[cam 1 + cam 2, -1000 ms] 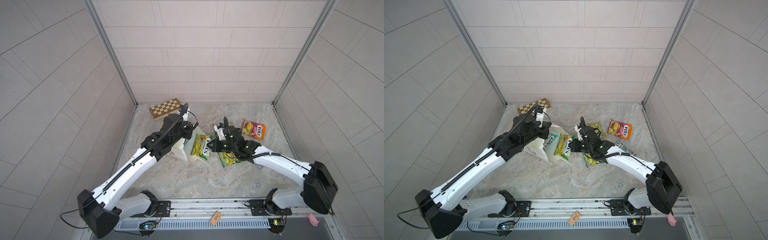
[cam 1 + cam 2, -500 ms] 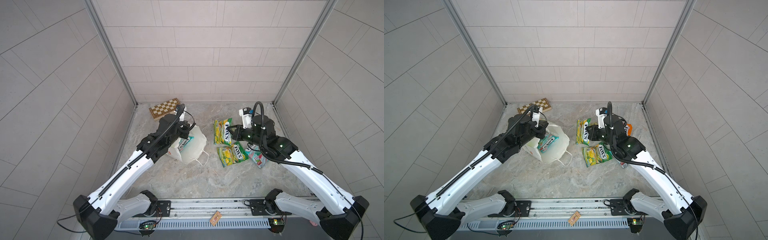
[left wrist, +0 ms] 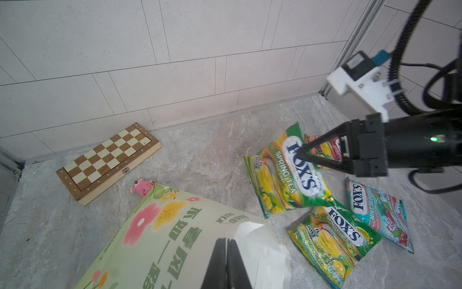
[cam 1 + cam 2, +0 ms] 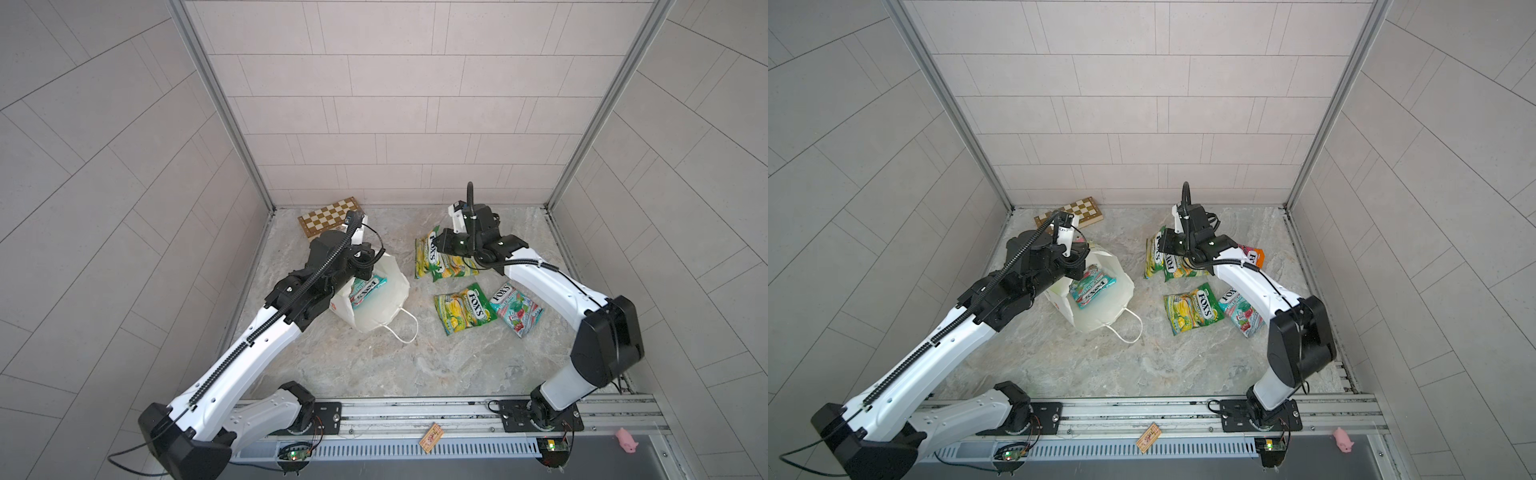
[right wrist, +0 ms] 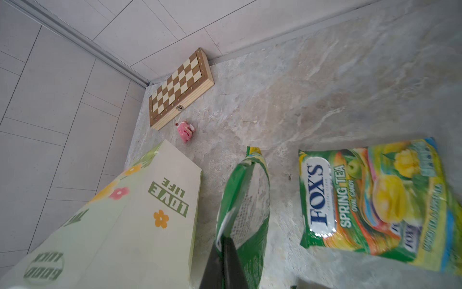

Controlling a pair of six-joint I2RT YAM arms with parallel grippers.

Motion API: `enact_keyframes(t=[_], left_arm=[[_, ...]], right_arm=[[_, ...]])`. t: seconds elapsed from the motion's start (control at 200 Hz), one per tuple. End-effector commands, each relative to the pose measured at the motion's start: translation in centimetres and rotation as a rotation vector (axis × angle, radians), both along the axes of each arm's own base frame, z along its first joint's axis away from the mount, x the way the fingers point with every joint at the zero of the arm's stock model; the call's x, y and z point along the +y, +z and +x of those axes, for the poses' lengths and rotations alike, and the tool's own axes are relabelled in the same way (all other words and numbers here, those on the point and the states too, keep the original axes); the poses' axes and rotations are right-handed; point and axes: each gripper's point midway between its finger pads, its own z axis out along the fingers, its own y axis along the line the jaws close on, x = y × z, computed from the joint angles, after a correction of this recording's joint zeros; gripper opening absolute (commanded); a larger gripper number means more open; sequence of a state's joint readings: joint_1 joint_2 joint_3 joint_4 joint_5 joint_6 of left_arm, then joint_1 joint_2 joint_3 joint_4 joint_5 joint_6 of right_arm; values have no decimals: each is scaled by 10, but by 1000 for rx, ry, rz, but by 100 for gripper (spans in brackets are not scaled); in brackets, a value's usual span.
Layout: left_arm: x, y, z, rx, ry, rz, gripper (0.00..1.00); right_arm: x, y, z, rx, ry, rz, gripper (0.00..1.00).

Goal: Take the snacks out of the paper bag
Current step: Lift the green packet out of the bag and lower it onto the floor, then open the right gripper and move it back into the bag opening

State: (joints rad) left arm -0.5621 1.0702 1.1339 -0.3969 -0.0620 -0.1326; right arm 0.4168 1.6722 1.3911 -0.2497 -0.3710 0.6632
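Note:
I need to move my right gripper down next toward the paper bag [image 4: 384,309], onto the bare floor between it and the lying green-yellow snack, and release the other snack's edge.
The white paper bag [image 4: 384,309] lies tilted with its mouth open, and my left gripper [image 3: 227,244] is shut on its rim. A teal-red snack [image 4: 366,291] lies inside the bag. My right gripper [image 5: 222,239] is shut on the edge of a green-yellow snack [image 5: 247,200], holding it low over the floor at the back right, beside another green-yellow packet [image 5: 370,200]. A further green-yellow packet [image 4: 465,308] and a teal-red one [image 4: 516,309] lie flat nearer the front. A pink-orange packet [image 4: 1255,256] shows behind the right arm.
A wooden chessboard [image 4: 330,216] lies in the back left corner, with a pink pig toy [image 5: 185,130] between it and the bag. Another pink pig [image 4: 627,439] and a small orange card [image 4: 431,436] sit on the front rail. Tiled walls enclose three sides.
My right gripper has drawn the green-yellow packet away from the bag's mouth and carried it to the back right. The left gripper has kept hold of the bag, which now shows the teal-red packet inside.

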Motion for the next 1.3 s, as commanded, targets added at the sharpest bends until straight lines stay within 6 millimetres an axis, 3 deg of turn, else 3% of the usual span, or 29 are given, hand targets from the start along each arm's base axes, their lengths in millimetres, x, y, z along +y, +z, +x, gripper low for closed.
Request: enact_keyframes(t=[0.0,0.13,0.285,0.45,0.711,0.806,0.926,0.971,1.141,1.296], left_arm=[[0,5,0,-23,-15,-10,0],[1,4,0,-20,-14,-10,0],[0,4,1,-21,-19,-14,0],[0,4,1,-21,-22,-14,0],[-1,4,1,-17,-28,-23,0],[-1,5,1,-20,-32,-25,0],[-3,5,0,-20,-40,-30,0],[-4,5,0,-19,-44,-33,0],[-9,4,0,-14,-64,-50,0],[-16,2,5,-2,-74,-91,0]], right_arm=[[26,39,27,-102,58,113,0],[41,12,44,-48,76,143,0],[47,-45,52,54,99,129,0],[32,-96,49,140,58,71,0],[10,-132,38,187,22,-20,0],[6,-134,39,192,17,-38,8],[-2,-129,36,188,0,-87,33],[-6,-123,35,180,-8,-105,38],[-16,-89,17,138,-2,-140,42],[-19,-53,-12,81,10,-131,42]])
